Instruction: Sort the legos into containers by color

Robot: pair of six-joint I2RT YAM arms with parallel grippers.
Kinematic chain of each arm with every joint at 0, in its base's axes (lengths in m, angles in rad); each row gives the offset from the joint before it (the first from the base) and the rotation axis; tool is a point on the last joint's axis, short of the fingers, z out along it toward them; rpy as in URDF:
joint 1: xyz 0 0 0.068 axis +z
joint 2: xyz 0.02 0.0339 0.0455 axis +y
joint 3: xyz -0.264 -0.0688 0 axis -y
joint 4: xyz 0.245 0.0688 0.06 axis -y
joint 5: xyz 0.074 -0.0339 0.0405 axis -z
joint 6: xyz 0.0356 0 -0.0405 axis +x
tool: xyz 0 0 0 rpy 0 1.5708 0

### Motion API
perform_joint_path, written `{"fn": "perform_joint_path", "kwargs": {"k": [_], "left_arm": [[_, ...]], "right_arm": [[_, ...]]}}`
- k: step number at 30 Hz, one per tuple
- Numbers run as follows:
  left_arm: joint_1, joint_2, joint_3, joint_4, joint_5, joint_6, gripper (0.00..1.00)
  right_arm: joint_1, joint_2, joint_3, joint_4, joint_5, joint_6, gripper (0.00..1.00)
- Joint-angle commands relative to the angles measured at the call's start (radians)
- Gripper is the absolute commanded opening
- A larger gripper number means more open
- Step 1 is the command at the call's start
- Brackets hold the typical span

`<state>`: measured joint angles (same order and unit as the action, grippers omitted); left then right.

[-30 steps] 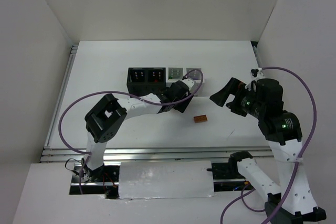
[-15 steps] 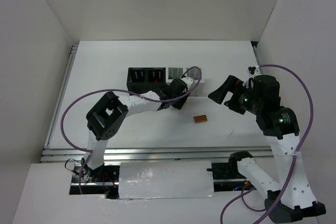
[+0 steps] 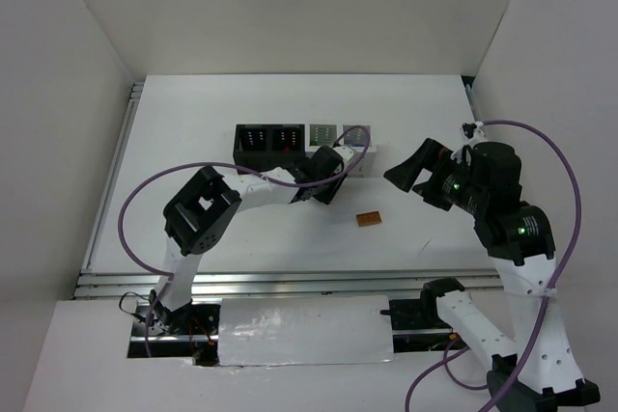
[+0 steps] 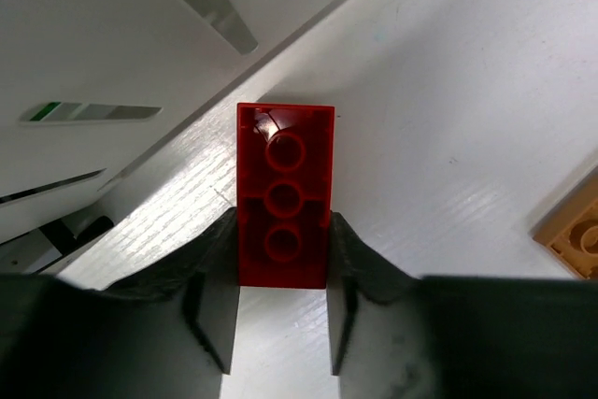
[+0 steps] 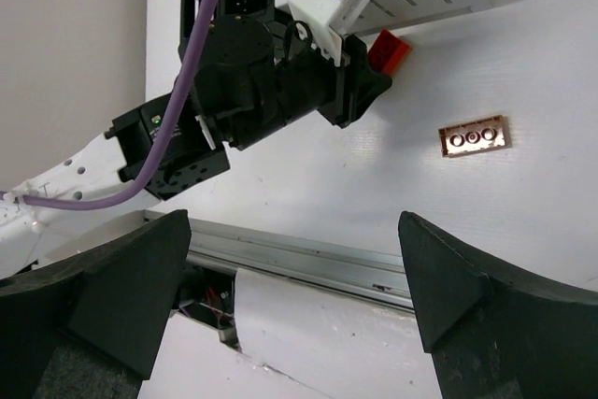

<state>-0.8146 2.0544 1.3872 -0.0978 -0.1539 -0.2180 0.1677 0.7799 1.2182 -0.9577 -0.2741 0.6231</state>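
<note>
My left gripper is holding the red lego (image 4: 285,189) and should rise and carry it outward over the black bin beside the white ones to release it, because red shows inside that bin.
My left gripper (image 4: 283,234) is shut on a red lego (image 4: 285,189), which sits on the table against the front wall of a white bin (image 4: 103,35). The right wrist view shows the same red lego (image 5: 388,50) poking out of the left gripper's jaws. From above, the left gripper (image 3: 333,178) sits just in front of the containers (image 3: 301,138), a row of two black and two white bins. An orange lego (image 3: 368,219) lies flat on the table to its right. My right gripper (image 3: 406,174) hovers wide open, holding nothing.
The orange lego (image 4: 575,231) lies just right of the left fingers. The left arm's purple cable (image 3: 359,132) loops over the white bins. A metal rail (image 3: 290,282) runs along the table's near edge. White walls enclose the table on three sides.
The left jaws have closed onto the red lego, and the left wrist has edged slightly toward the bins. The right arm has only wobbled in place, still open.
</note>
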Motion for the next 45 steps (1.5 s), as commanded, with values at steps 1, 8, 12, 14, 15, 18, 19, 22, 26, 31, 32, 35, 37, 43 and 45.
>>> {"fn": "perform_joint_path", "kwargs": {"k": [1, 8, 12, 14, 15, 18, 19, 22, 26, 31, 32, 35, 37, 43, 45], "left_arm": [[0.003, -0.022, -0.008, 0.015, 0.017, -0.021, 0.37], [-0.043, -0.206, -0.059, 0.006, 0.098, -0.080, 0.00], [-0.083, -0.415, -0.082, 0.004, 0.246, -0.125, 0.00], [-0.083, -0.474, -0.071, 0.006, 0.392, -0.179, 0.00], [-0.083, -0.526, -0.065, 0.000, 0.440, -0.188, 0.00], [-0.083, -0.604, -0.053, 0.006, 0.595, -0.234, 0.00], [-0.083, -0.620, -0.050, 0.006, 0.626, -0.248, 0.00], [-0.084, -0.677, -0.044, -0.029, 0.665, -0.271, 0.00], [-0.084, -0.738, -0.051, -0.026, 0.735, -0.307, 0.00], [-0.083, -0.783, -0.060, -0.002, 0.800, -0.365, 0.00], [-0.083, -0.798, -0.068, 0.021, 0.803, -0.376, 0.00], [-0.083, -0.821, -0.096, 0.070, 0.806, -0.412, 0.00], [-0.080, -0.820, -0.099, 0.076, 0.813, -0.429, 0.00], [-0.080, -0.818, -0.108, 0.082, 0.803, -0.445, 0.00], [-0.080, -0.818, -0.109, 0.089, 0.801, -0.451, 0.00]], "right_arm": [[0.003, -0.019, 0.009, 0.051, -0.004, 0.004, 1.00], [0.003, -0.037, -0.034, 0.085, -0.019, 0.010, 1.00], [0.000, -0.065, -0.121, 0.178, -0.086, 0.007, 0.99], [0.003, -0.085, -0.182, 0.274, -0.190, 0.001, 0.99], [0.000, -0.096, -0.207, 0.316, -0.233, 0.001, 0.99], [0.000, -0.149, -0.305, 0.520, -0.385, 0.026, 0.99], [0.000, -0.160, -0.351, 0.577, -0.446, 0.049, 0.99], [0.000, -0.188, -0.399, 0.741, -0.510, 0.081, 0.98], [-0.002, -0.176, -0.425, 0.920, -0.630, 0.119, 0.93], [0.000, -0.171, -0.476, 1.246, -0.795, 0.282, 0.86], [0.001, -0.168, -0.467, 1.220, -0.792, 0.259, 0.83], [0.001, -0.163, -0.457, 1.194, -0.804, 0.245, 0.72], [0.001, -0.175, -0.483, 1.272, -0.830, 0.276, 0.65], [0.003, -0.174, -0.516, 1.405, -0.869, 0.379, 0.57], [0.004, -0.174, -0.510, 1.403, -0.869, 0.374, 0.48]]}}
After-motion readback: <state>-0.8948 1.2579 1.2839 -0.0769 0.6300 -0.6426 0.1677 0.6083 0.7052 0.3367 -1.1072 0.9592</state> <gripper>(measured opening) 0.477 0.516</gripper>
